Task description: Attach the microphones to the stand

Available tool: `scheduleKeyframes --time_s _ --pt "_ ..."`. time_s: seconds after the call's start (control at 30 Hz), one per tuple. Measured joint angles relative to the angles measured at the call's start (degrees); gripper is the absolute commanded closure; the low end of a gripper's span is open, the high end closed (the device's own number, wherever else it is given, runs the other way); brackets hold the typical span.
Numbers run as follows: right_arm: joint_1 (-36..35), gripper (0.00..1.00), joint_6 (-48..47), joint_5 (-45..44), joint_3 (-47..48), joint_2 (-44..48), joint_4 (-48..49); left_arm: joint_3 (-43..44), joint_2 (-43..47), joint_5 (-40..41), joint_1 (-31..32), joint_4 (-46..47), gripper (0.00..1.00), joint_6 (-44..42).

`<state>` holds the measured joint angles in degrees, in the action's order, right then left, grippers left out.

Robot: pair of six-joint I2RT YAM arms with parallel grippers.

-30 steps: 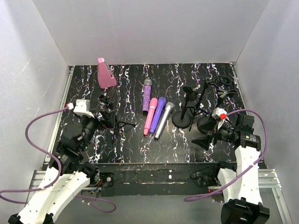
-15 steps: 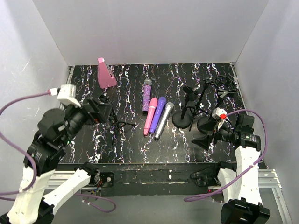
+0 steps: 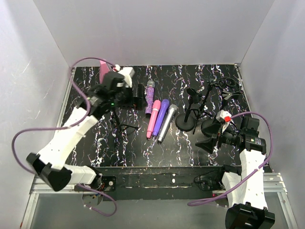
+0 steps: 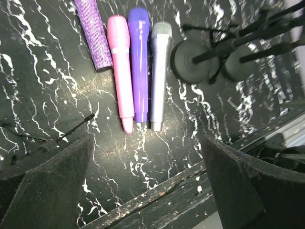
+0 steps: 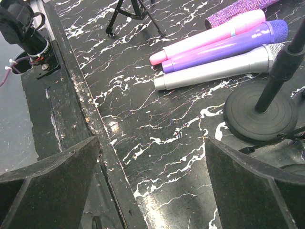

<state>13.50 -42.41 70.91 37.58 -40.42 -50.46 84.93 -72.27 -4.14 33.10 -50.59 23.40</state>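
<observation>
The pink microphone is below my left gripper and to its right in the top view, so I should lower the open fingers that way around both sides of its handle.
Four microphones lie side by side mid-mat: glittery purple (image 3: 150, 98) (image 4: 93, 33), pink (image 3: 153, 118) (image 4: 120, 67), plain purple (image 3: 161, 116) (image 4: 139, 62) and silver-grey (image 3: 167, 123) (image 4: 159, 71). Round-based black stands (image 3: 187, 121) (image 4: 190, 59) rise just right of them. My left gripper (image 3: 138, 101) (image 4: 147, 143) hangs open above the mat, left of the glittery microphone, holding nothing. My right gripper (image 3: 204, 137) (image 5: 152, 143) is open and empty near the front edge, right of the microphones (image 5: 214, 69), beside a stand base (image 5: 261, 114).
A small black tripod stand (image 3: 119, 121) (image 5: 136, 12) stands left of the microphones. More black stands (image 3: 224, 88) crowd the back right corner. A pink wedge block (image 3: 104, 67) sits at the back left, partly hidden by my left arm. White walls enclose three sides.
My left arm has swung up from the front left and reached toward the back, its gripper now beside the glittery microphone. The right arm and the microphones have not moved.
</observation>
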Motion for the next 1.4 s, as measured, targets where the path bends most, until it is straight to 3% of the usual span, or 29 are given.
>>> scheduleKeyframes --time_s 0.23,0.67,1.0,1.4 --pt "0.0 0.02 0.0 0.0 0.0 0.0 0.0 0.1 -13.7 7.1 7.5 1.6 0.2 -1.0" --pt "0.0 0.02 0.0 0.0 0.0 0.0 0.0 -1.0 -32.5 11.3 7.8 11.4 0.45 -2.8" --pt "0.0 0.02 -0.3 0.0 0.0 -0.2 0.0 -1.0 -41.6 12.2 7.8 13.4 0.54 -3.9" --pt "0.0 0.02 -1.0 0.0 0.0 -0.3 0.0 -1.0 -44.5 11.7 7.8 14.4 0.54 -4.3"
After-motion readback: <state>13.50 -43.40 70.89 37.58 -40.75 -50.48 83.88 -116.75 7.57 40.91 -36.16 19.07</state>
